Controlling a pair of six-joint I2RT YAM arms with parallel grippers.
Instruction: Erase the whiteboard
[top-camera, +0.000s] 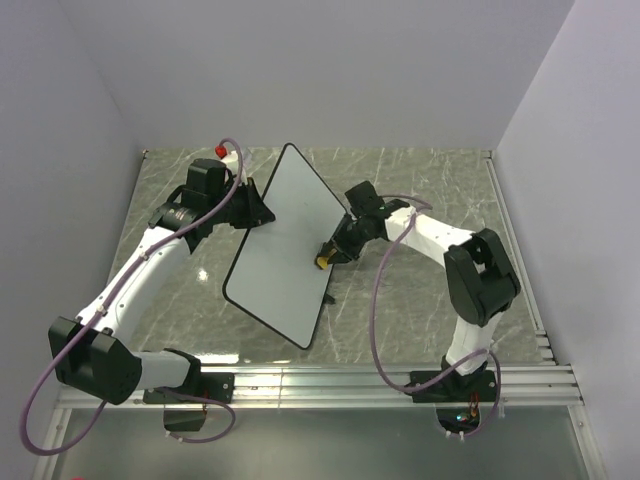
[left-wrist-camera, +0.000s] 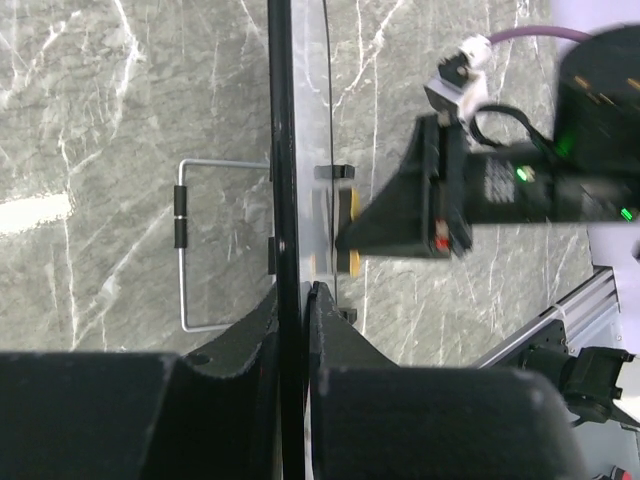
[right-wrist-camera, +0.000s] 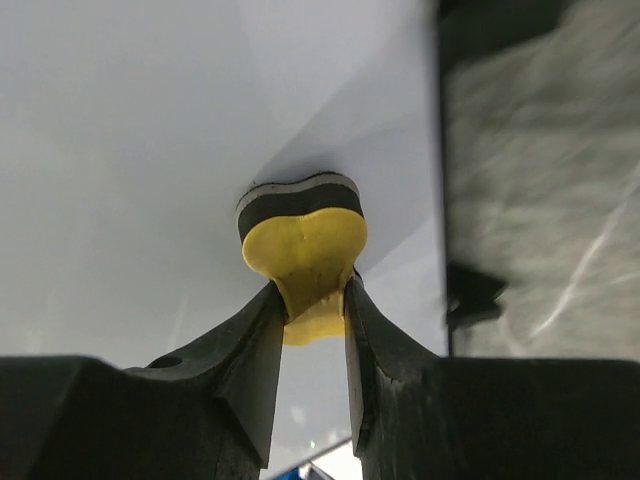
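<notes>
My right gripper wipes outward next, then brings the eraser (top-camera: 322, 262) down and releases it on the bare tabletop below the gripper and to its right in the top view.
The whiteboard (top-camera: 280, 245) is held tilted above the table's middle, and its white face shows no marks. My left gripper (top-camera: 262, 212) is shut on its left edge; in the left wrist view the board's black rim (left-wrist-camera: 285, 150) runs edge-on between that gripper's (left-wrist-camera: 297, 300) closed jaws. My right gripper (top-camera: 332, 250) is shut on a yellow eraser (top-camera: 322, 262), which presses on the board near its right edge. In the right wrist view the eraser (right-wrist-camera: 305, 245) is pinched at its waist by the right gripper (right-wrist-camera: 310, 295), dark pad against the white board (right-wrist-camera: 150, 150).
A wire stand (left-wrist-camera: 180, 250) hangs off the board's back side. An aluminium rail (top-camera: 350, 380) runs along the table's near edge, another along the right side (top-camera: 515, 250). Grey walls close in the left, back and right. A small red-capped item (top-camera: 222, 150) sits by the left wrist.
</notes>
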